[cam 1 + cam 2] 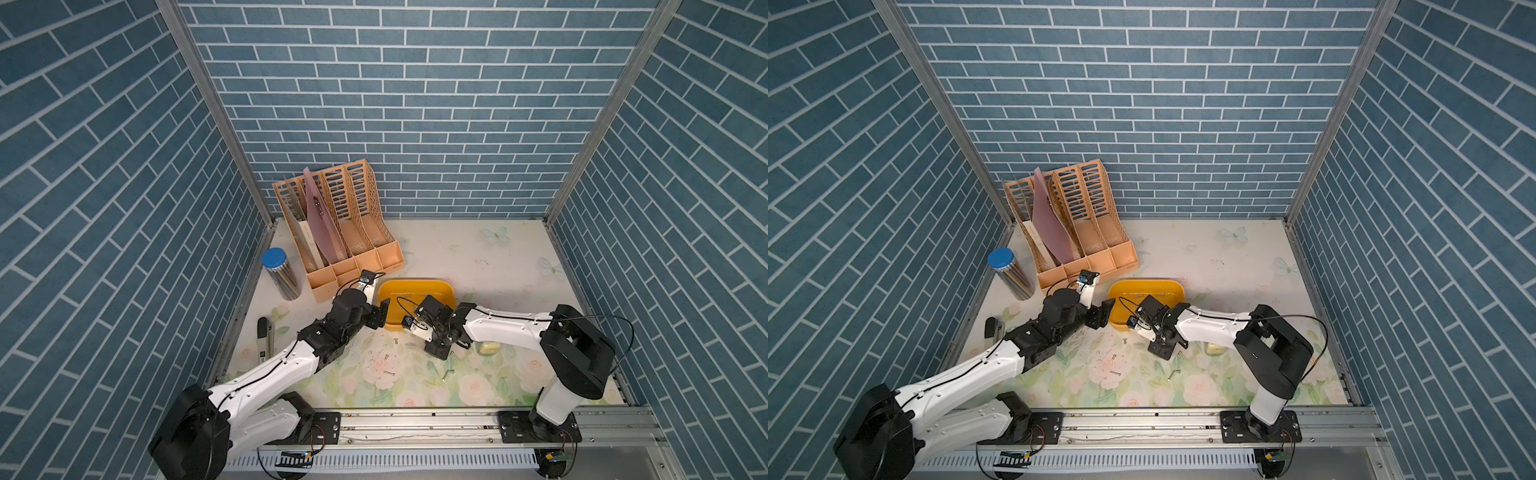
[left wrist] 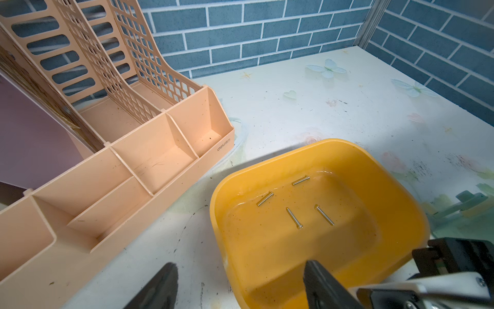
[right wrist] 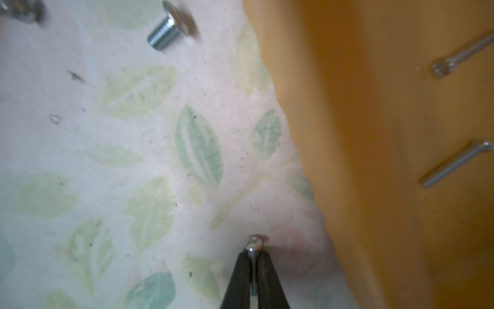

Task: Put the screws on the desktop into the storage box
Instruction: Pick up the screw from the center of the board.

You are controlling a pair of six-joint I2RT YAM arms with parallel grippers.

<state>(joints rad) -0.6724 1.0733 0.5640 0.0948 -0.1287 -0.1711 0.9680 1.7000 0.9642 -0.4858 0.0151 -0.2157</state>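
My right gripper will next lift outward over the box's near side, as the box is just outward, and release the screw above the box's yellow bottom.
The yellow storage box [image 1: 440, 286] stands mid-desktop [image 1: 478, 257], with several thin silvery screws [image 2: 300, 180] lying on its floor. My left gripper [image 2: 240, 264] is open and hovers above the box's left side. My right gripper [image 3: 253, 252] is shut on a thin screw, whose round head [image 3: 254, 242] sticks out past the fingertips, low over the desktop just beside the box wall [image 3: 347, 160]. In both top views, loose screws [image 1: 388, 372] [image 1: 1115, 372] lie on the rose print in front of the box. A short thick bolt [image 3: 171, 29] lies further off.
A peach file organizer [image 1: 345, 232] stands at the back left, close to the box. A blue-lidded jar [image 1: 280, 274] and a black tool [image 1: 264, 336] sit along the left edge. A small pale green case [image 1: 488, 347] lies under my right arm.
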